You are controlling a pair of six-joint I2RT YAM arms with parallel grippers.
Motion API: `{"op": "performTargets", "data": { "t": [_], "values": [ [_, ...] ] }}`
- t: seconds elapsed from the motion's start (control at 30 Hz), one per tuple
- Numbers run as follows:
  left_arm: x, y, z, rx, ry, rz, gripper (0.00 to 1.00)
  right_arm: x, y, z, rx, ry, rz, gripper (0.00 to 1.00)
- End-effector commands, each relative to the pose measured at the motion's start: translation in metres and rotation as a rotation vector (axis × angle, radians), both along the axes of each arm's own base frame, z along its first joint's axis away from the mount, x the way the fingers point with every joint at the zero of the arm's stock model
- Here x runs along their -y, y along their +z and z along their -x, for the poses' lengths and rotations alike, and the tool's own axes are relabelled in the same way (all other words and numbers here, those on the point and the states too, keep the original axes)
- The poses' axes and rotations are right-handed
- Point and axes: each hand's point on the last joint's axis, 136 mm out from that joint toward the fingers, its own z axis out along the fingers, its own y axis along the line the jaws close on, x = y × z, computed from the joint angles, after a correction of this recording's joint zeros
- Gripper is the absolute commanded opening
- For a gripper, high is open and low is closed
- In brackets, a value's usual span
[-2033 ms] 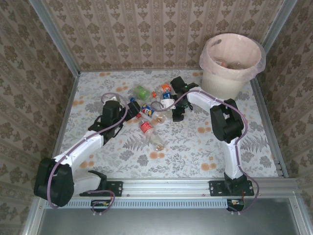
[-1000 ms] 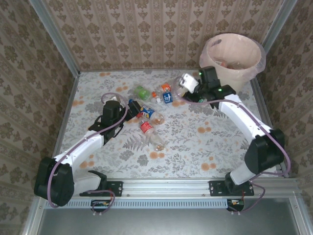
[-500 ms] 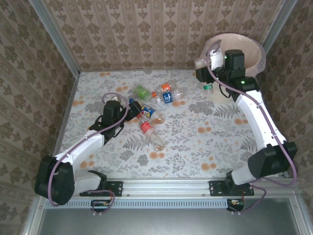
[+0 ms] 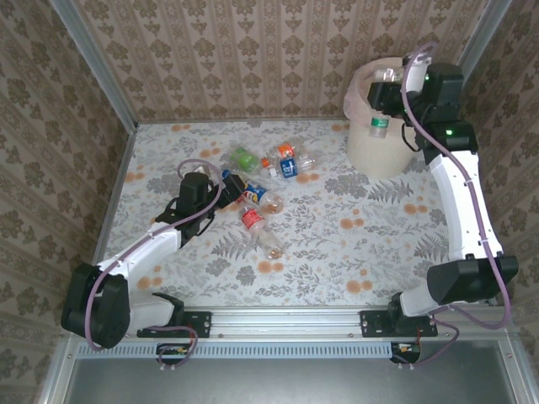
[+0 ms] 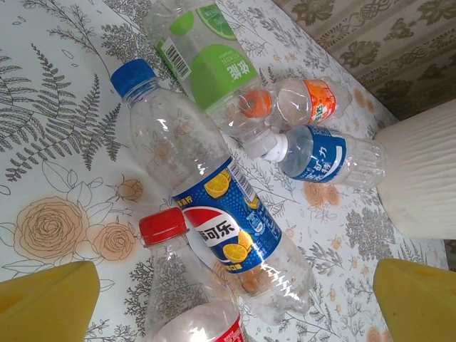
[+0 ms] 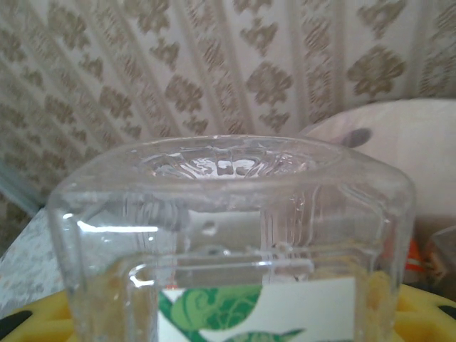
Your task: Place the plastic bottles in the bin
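My right gripper needs to move outward next, bringing the overhanging bottle past the bin's near rim, then lower and release it, because the bin's opening [image 4: 398, 120] [image 6: 431, 196] is below and outward.
My right gripper [image 4: 384, 94] is shut on a clear plastic bottle [image 4: 380, 118] with a green and white label, which hangs at the near left rim of the bin [image 4: 376, 157]. The same bottle [image 6: 228, 235] stands close before the right wrist camera between yellow fingers [image 6: 427, 317]. My left gripper [image 4: 231, 187] is open, low over a cluster of plastic bottles on the table. Between its yellow fingertips [image 5: 43, 299] lie a blue-capped, blue-labelled bottle [image 5: 214, 214] and a red-capped bottle [image 5: 178, 285].
Further bottles lie beyond: a green-labelled one [image 5: 206, 64], an orange-labelled one [image 5: 303, 103], a blue-labelled one [image 5: 320, 153]. A clear bottle [image 4: 271, 244] lies nearer the front. Walls close the table on three sides; the bin's ribbed wall [image 5: 424, 178] stands at the back right.
My right arm has swung from the middle of the table up and right to the bin, carrying the green-labelled bottle. The left arm has not moved.
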Motion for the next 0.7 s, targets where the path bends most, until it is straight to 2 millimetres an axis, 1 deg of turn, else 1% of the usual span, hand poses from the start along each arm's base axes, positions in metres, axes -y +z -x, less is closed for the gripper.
{"op": "performTargets", "data": {
  "t": [0.0, 0.1, 0.27, 0.33, 0.43, 0.67],
  "values": [
    [0.005, 0.006, -0.002, 0.016, -0.009, 0.021, 1.00, 0.038, 0.010, -0.009, -0.011, -0.163, -0.012, 0.49],
    [0.004, 0.005, -0.003, 0.014, -0.005, 0.018, 1.00, 0.064, 0.008, -0.021, -0.042, -0.238, -0.008, 0.49],
    [0.005, 0.003, -0.003, 0.008, -0.006, 0.022, 1.00, 0.087, 0.010, -0.043, -0.048, -0.305, 0.000, 0.50],
    [0.005, 0.003, -0.002, 0.007, -0.006, 0.023, 1.00, 0.098, 0.007, -0.052, -0.056, -0.362, 0.020, 0.51],
    [0.004, 0.002, -0.002, 0.006, -0.002, 0.022, 1.00, 0.118, -0.004, -0.065, -0.080, -0.456, 0.063, 0.54],
    [0.002, 0.001, -0.001, 0.004, 0.002, 0.018, 1.00, 0.137, -0.030, -0.096, -0.101, -0.529, 0.124, 0.60]
  ]
}}
